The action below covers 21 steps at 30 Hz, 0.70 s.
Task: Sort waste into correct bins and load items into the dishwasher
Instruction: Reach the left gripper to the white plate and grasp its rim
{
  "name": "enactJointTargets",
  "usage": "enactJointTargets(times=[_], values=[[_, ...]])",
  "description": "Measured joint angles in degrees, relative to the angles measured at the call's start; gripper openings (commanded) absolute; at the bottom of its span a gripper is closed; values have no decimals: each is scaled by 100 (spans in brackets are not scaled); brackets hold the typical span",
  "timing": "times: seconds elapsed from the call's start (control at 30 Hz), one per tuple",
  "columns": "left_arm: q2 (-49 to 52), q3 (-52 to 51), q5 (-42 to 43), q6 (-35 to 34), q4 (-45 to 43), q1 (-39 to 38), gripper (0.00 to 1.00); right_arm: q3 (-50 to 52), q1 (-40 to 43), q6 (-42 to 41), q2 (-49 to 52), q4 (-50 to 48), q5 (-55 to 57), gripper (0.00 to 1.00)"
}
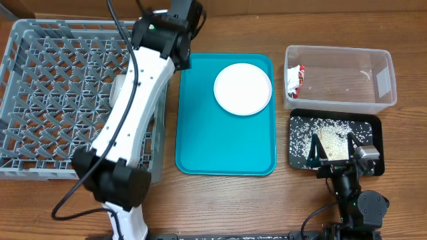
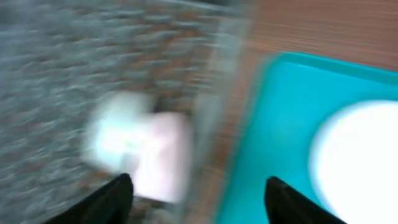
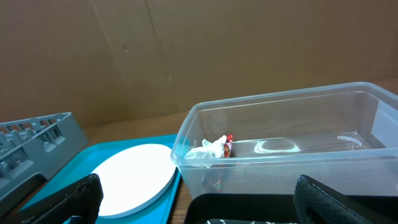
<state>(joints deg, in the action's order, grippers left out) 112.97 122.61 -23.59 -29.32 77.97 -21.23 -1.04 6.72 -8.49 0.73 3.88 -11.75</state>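
I should move my left gripper to the right in the overhead view and down, with open fingers, onto the plate's rim facing the rack [image 1: 216, 87] [image 2: 316, 152], because that part of the plate's rim is nearest.
The dishwasher [image 1: 53, 80] is the big grey rack on the left. My left arm [image 1: 143, 80] reaches over its right side. In the blurred left wrist view my left gripper [image 2: 199, 182] is open with nothing between the jaws, above the rack's right wall [image 2: 211, 93]. A blurred white thing [image 2: 134, 146] lies in the rack. A round white plate [image 1: 243, 89] sits on the teal tray [image 1: 223, 143]. The red-and-white wrapper [image 1: 294, 80] lies in the clear tub [image 1: 380, 80]. Rice and tan scraps [image 1: 330, 141] cover the black tray [image 1: 373, 127]. My right gripper [image 1: 331, 150] hangs open over that tray.
The right wrist view shows the plate [image 3: 134, 177], the clear tub [image 3: 280, 143] holding the wrapper [image 3: 214, 148], and a brown wall behind. A strip of bare wood separates the teal tray from both bins. The rack's right wall stands close to the tray's left edge.
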Motion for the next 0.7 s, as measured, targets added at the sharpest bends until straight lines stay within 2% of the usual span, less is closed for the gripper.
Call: enactJointTargets(times=[0.1,0.27,0.4,0.53,0.57,0.7], values=[[-9,-33,1071,365,-376,-188,70,0,0,0,0,2,0,100],[446,-258,2188,597,-885,-278,63,0,0,-2,0,4,2,100],[1298,-369,2712,643,-1163,-273,61,0,0,0,0,-2,0,100],[1950,-409,2883,656,-1408,-273,58,0,0,0,0,0,0,100],[2100,-409,2911,662,-1456,-273,54,0,0,2,0,2,0,100],[2511,-413,3008,730,-1491,-273,12,0,0,0,0,0,0,100]])
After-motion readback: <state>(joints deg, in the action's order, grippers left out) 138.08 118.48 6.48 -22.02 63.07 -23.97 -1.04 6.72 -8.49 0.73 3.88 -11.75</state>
